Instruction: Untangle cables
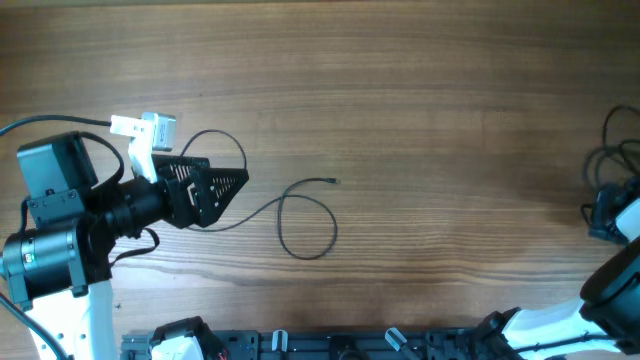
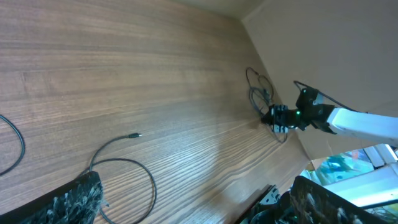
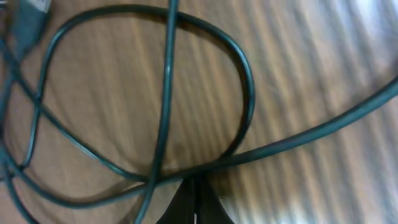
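Observation:
My right gripper will move slightly outward next and turn toward the open middle of the table, letting go of the piece of cable, as the cable bundle lies crowded at the table's edge.
One thin black cable (image 1: pixel 305 215) lies in a loose loop at the table's middle, its plug tip (image 1: pixel 332 181) pointing right; it also shows in the left wrist view (image 2: pixel 124 163). My left gripper (image 1: pixel 205 190) is open just left of it, with nothing between the fingers. A second bundle of thin black cables (image 1: pixel 612 160) lies at the table's right edge and fills the right wrist view (image 3: pixel 168 93). My right gripper (image 1: pixel 603 215) is shut on a strand of that bundle (image 3: pixel 196 180). It also shows in the left wrist view (image 2: pixel 277 118).
The wooden table (image 1: pixel 400 90) spreads between the two arms. A black rail (image 1: pixel 330 345) with clips runs along the front edge. A cardboard-coloured wall (image 2: pixel 323 43) stands beyond the table's right edge.

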